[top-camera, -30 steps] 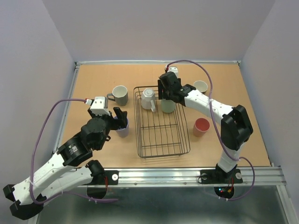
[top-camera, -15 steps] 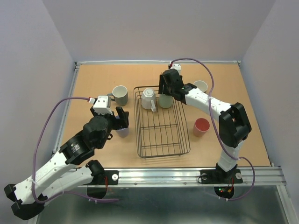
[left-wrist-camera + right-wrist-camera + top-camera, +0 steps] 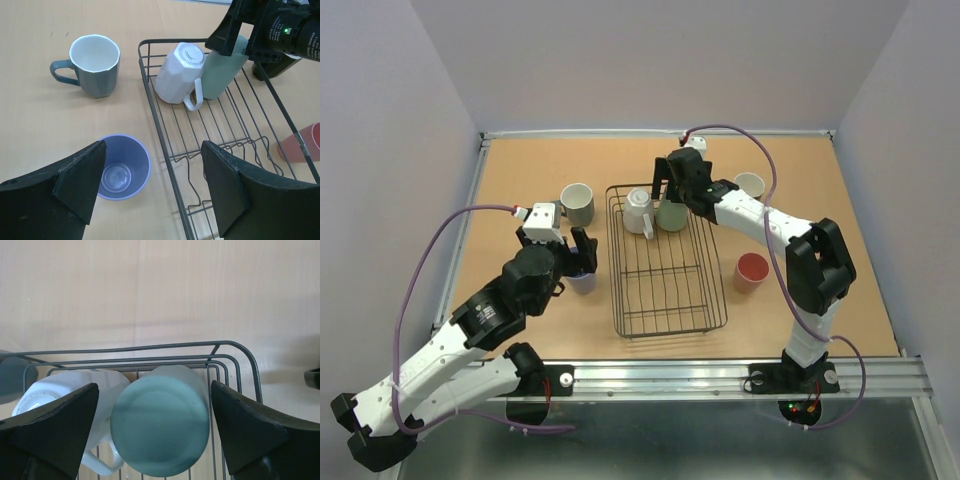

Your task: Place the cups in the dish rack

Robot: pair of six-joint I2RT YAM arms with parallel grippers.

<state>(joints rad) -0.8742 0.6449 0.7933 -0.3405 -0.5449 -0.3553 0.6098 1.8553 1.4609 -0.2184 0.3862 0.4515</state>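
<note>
My left gripper moves down astride the side at the lavender tumbler's rack-side rim [image 3: 149, 163] next, one finger inside, since the tumbler's opening faces up.
The dish rack [image 3: 617, 290] lies mid-table. A white mug [image 3: 638, 211] and a green tumbler [image 3: 673, 216] stand upside down side by side at its far end. My right gripper [image 3: 665, 197] is open just above the green tumbler [image 3: 160, 440], its jaws on either side and apart from it. My left gripper [image 3: 579, 252] is open above the upright lavender tumbler [image 3: 583, 280], which stands on the table left of the rack; in the left wrist view the tumbler [image 3: 123, 167] is near the left finger. The grey mug [image 3: 577, 203], black mug [image 3: 749, 185] and red-pink tumbler [image 3: 751, 272] stand on the table.
The rack's near two thirds hold only wire. Its left rim [image 3: 155, 115] runs between my left fingers. Low rails edge the table, and grey walls rise behind and beside it.
My right gripper carried the green tumbler to the rack's far end beside the white mug, let go and drew back slightly. My left gripper shifted a little farther over the lavender tumbler.
</note>
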